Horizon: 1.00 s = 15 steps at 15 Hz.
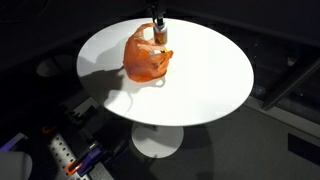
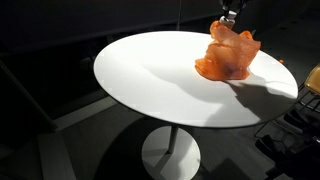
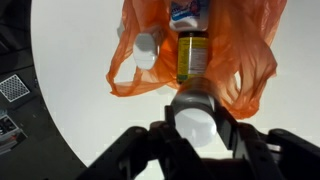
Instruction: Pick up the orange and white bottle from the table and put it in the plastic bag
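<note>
The bottle still hangs at the bag's edge, so my gripper shifts from there over the bag's opening next. The bottle then goes down into the bag.
The orange plastic bag lies on the round white table; it also shows in an exterior view and in the wrist view. My gripper is shut on the orange and white bottle, with its white cap toward the camera and its labelled body pointing into the bag's opening. In an exterior view the gripper hangs just over the bag's far edge with the bottle below it. In an exterior view only its tip shows.
Inside the bag lie a white-capped bottle and an item with a blue and red label. A perforated metal plate with purple and orange clamps shows beside the table's pedestal.
</note>
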Motion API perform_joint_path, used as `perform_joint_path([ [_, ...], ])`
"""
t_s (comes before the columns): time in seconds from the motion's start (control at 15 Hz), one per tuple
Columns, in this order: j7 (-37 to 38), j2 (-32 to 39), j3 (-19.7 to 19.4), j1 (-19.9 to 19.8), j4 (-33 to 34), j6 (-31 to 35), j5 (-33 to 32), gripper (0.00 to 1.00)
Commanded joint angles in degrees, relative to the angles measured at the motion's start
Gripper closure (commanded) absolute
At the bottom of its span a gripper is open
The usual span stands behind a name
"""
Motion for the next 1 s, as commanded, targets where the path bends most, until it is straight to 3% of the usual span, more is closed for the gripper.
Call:
perform_joint_path([
  [0.0, -0.45, -2.63, 1.19, 0.04, -2.02, -2.34, 1.31, 0.80],
  [0.93, -0.45, -1.60, 3.52, 0.58, -8.06, -3.16, 3.88, 0.80],
])
